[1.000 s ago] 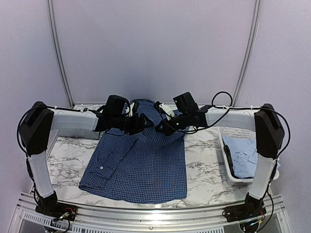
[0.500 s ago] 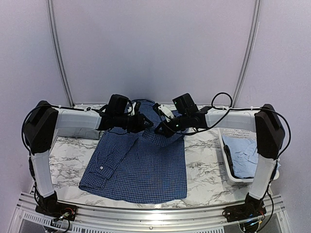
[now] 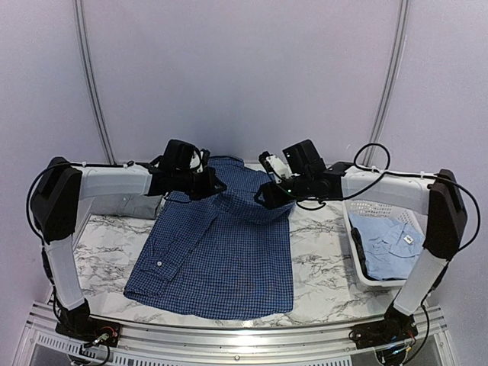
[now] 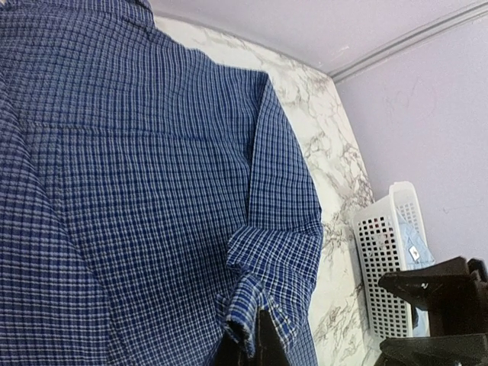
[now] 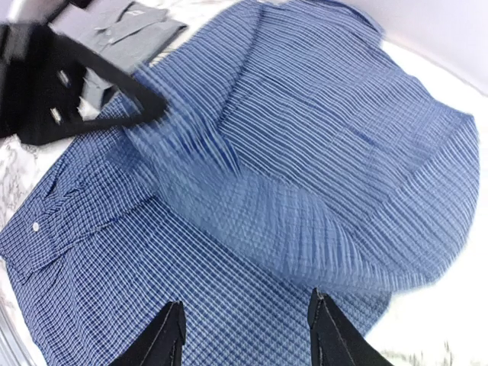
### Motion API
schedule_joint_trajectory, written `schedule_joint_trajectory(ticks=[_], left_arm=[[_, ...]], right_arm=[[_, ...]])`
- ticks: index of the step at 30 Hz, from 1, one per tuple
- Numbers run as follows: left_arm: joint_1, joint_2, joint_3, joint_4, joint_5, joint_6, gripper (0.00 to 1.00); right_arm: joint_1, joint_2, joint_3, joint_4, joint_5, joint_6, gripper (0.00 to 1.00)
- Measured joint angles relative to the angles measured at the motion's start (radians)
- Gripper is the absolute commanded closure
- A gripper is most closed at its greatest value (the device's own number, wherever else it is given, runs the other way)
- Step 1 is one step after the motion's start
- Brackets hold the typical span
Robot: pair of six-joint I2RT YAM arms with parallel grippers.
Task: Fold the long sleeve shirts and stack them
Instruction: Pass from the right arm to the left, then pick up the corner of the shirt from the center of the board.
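The shirt hem's near corner (image 3: 290, 309) on the basket side lies flat and unheld on the tabletop, so I will move my right gripper back and down onto it next.
The dark blue checked long sleeve shirt (image 3: 221, 255) lies spread across the middle of the marble table (image 3: 320, 267). Its upper part is raised toward the back. My left gripper (image 3: 214, 185) is shut on a pinched fold of this shirt (image 4: 267, 274), and the cloth bunches over the fingertips (image 4: 258, 347). My right gripper (image 3: 264, 197) hovers open just above the shirt (image 5: 229, 252), its fingers (image 5: 169, 337) apart with nothing between them. A folded grey shirt (image 3: 131, 204) lies at the left under my left arm. A light blue shirt (image 3: 387, 240) lies in the basket.
A white perforated basket (image 3: 358, 263) stands at the table's right edge, also in the left wrist view (image 4: 385, 259). The grey shirt (image 5: 126, 27) shows at the right wrist view's top left. The back wall rises close behind the shirt collar.
My left gripper has shut on a fold of the dark blue shirt and lifted it. My right gripper has opened, let the cloth go and drawn a little to the right.
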Motion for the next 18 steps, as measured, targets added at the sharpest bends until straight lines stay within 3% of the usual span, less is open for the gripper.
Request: schedule_joint_trajectory(ticks=[10, 18], left_arm=[[0.06, -0.087, 0.128, -0.106, -0.137, 0.099, 1.0], [0.093, -0.126, 0.174, -0.138, -0.207, 0.157, 1.0]], right_arm=[[0.011, -0.145, -0.268, -0.086, 0.073, 0.185, 0.54], [0.123, -0.233, -0.455, -0.101, 0.072, 0.338, 0.58]])
